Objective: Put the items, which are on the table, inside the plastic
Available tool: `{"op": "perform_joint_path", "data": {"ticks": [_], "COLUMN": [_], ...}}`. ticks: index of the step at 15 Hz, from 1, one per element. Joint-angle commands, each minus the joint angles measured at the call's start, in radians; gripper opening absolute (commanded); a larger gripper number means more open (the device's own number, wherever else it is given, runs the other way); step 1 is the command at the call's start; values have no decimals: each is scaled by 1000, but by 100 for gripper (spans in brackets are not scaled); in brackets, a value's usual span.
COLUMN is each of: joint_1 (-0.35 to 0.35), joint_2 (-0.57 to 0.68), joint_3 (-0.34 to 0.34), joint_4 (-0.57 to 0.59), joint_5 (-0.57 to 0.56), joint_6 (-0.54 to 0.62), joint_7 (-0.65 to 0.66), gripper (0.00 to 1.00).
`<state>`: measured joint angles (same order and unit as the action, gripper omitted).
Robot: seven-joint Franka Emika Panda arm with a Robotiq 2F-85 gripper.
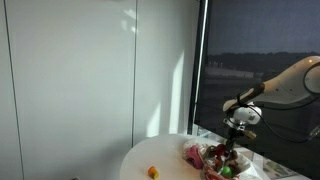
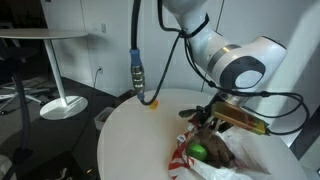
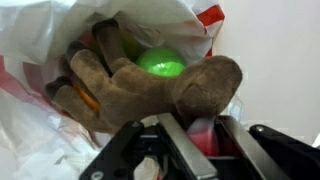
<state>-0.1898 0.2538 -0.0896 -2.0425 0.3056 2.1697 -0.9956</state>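
Observation:
The gripper moves down into the bag's opening beside the green ball next and releases the plush toy's gripped end, which I still hold above the bag.
A brown plush toy (image 3: 150, 85) lies in the mouth of a white plastic bag with red print (image 3: 40, 40), next to a green ball (image 3: 160, 65). My gripper (image 3: 205, 125) is over the bag, and its two fingers close on the plush toy's end, with a bit of red showing between them. The bag shows in both exterior views (image 1: 200, 155) (image 2: 183, 160), with the plush toy (image 2: 215, 150) and the green ball (image 2: 198, 152) in it and the gripper (image 2: 205, 122) (image 1: 232, 142) just above. A small orange item (image 1: 153, 172) (image 2: 152, 102) lies alone on the table.
The round white table (image 2: 130, 140) holds the bag near one edge. A cable with a blue connector (image 2: 137, 75) hangs above the orange item. A second round table (image 2: 55, 40) stands behind. A dark window (image 1: 260, 60) is behind the arm.

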Motion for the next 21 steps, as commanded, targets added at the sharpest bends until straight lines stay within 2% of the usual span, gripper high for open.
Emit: {"op": "perform_joint_path", "data": {"ticks": [1, 4, 5, 7, 9, 10, 11, 12, 13, 17, 18, 20, 21], "joint_1": [9, 2, -24, -37, -72, -93, -95, -104, -114, -187, -214, -257, -285], "joint_2": [18, 23, 75, 108, 190, 226, 249, 260, 250, 249, 245, 245, 252], "joint_3": [-19, -8, -18, -24, -21, -13, -16, -4, 16, 110, 140, 179, 208], "joint_4": [49, 66, -19, -41, -15, -59, -76, -65, -152, -288, -309, -344, -355], "joint_5": [-139, -190, -195, -220, -216, -200, -233, -233, -230, -205, -196, -206, -213], "joint_6": [-79, -140, 1, 66, 139, 256, 341, 377, 484, 746, 778, 851, 894], "joint_7": [174, 215, 148, 152, 119, 96, 96, 85, 54, -64, -82, -86, -96], "gripper": [16, 16, 16, 16, 16, 16, 16, 16, 16, 16, 47, 48, 53]}}
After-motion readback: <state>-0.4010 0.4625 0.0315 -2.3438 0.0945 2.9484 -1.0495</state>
